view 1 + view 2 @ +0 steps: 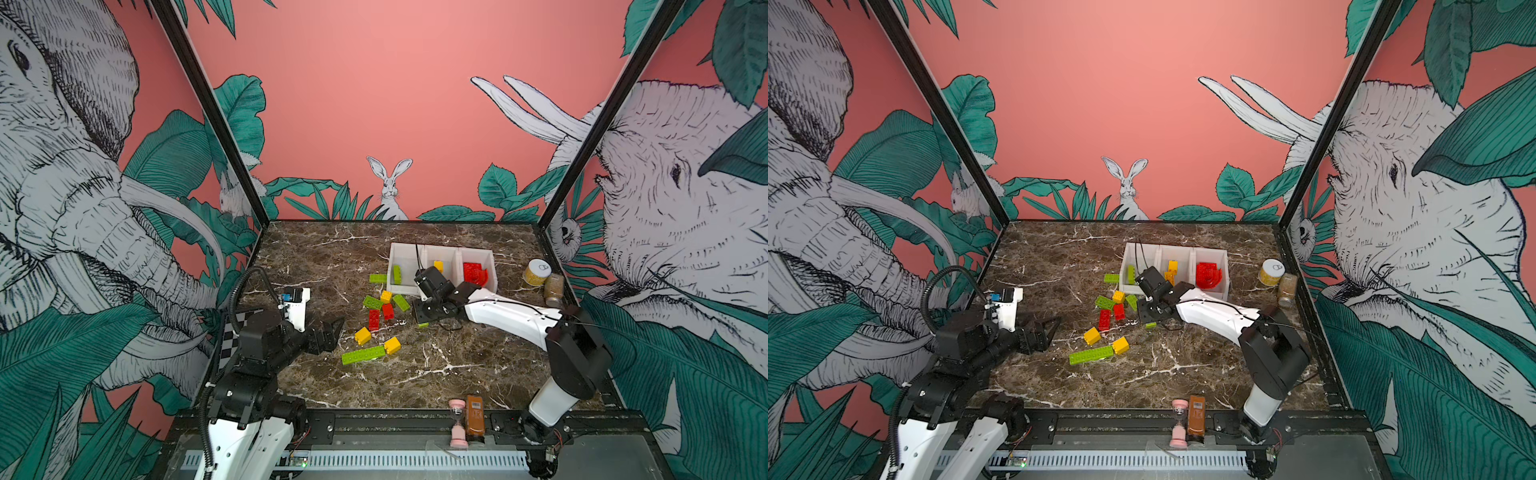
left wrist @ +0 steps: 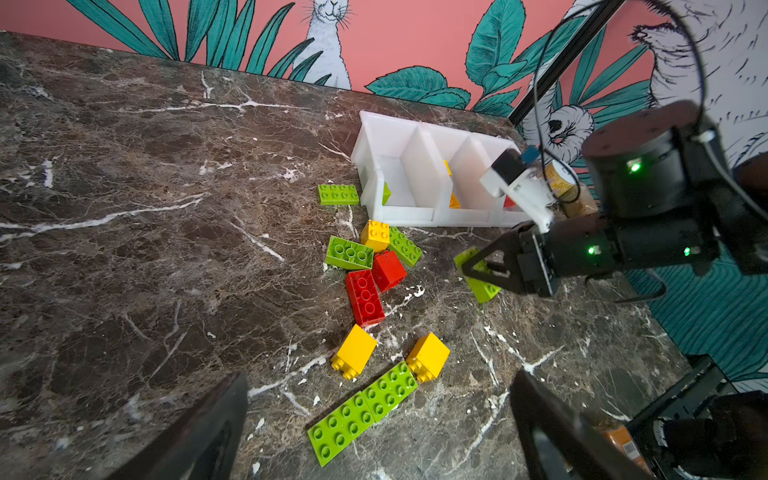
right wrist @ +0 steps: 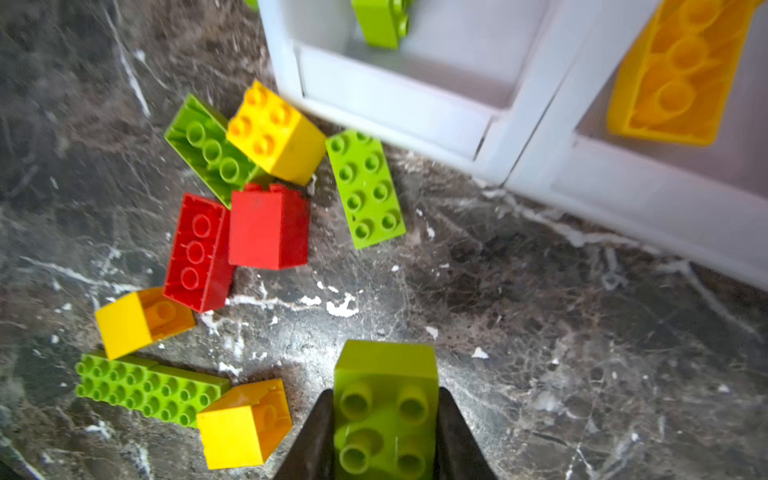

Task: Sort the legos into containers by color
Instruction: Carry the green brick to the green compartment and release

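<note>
My right gripper should next move up and outward past the bin's near side, over the bin by the mixed cluster (image 3: 456,49), and release the lime green lego, because green is already inside.
My right gripper (image 3: 385,401) is shut on a lime green lego (image 3: 386,411), low over the marble just in front of the containers (image 1: 440,251); both top views show it (image 1: 423,325) (image 1: 1150,325). The three white bins hold a green (image 1: 397,274), a yellow (image 1: 438,266) and red legos (image 1: 476,272), left to right. Loose legos lie to the left: a mixed cluster (image 1: 384,307), two yellow ones (image 1: 363,335) (image 1: 392,345) and a long green one (image 1: 363,354). My left gripper (image 1: 332,332) (image 2: 378,432) stands open and empty, left of the pile.
A green lego (image 1: 377,278) lies against the left bin's outer wall. A yellowish white-lidded jar (image 1: 536,272) and a brown jar (image 1: 554,289) stand right of the bins. A pink hourglass (image 1: 458,424) and a brown bottle (image 1: 475,417) stand at the front edge.
</note>
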Controlling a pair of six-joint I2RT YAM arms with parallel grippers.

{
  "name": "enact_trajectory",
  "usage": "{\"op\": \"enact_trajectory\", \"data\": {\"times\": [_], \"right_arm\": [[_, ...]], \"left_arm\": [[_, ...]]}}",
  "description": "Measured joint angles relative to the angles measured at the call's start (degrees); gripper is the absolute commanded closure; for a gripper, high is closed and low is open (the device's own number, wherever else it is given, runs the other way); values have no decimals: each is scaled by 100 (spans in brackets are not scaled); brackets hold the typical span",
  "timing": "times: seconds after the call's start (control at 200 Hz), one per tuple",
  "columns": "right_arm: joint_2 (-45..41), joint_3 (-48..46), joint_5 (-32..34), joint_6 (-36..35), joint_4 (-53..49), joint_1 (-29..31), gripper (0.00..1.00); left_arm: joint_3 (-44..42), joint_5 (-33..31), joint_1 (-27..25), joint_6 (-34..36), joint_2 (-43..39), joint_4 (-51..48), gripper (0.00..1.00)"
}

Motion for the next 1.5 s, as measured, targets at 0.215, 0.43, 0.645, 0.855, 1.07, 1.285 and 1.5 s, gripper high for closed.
{"op": "enact_trajectory", "data": {"times": [0.215,0.43,0.645,0.855,1.07,1.285,1.5], "right_arm": [[262,981,-192,-385,-278,-518,77],[1008,2175,-249,-737,-404,-761,77],[1882,3244,-249,-1003,-660,-857,76],[2710,4135,-258,-1191,-866,-933,76],[3158,4500,-262,-1250,-1056,-968,73],[3298,4568,-262,-1270,-1117,-975,51],[3261,4562,-369,-1307,-1239,-975,41]], "left_arm": [[0,-11,-2,-2,-83,0,1],[0,-42,-20,-2,-13,-2,1],[0,-48,-28,-2,22,-2,1],[0,-109,-31,-4,-9,-2,1],[0,-157,-33,-4,-9,-4,1],[0,-173,-33,-7,-9,-4,1],[0,-173,-33,-7,-9,-4,1]]}}
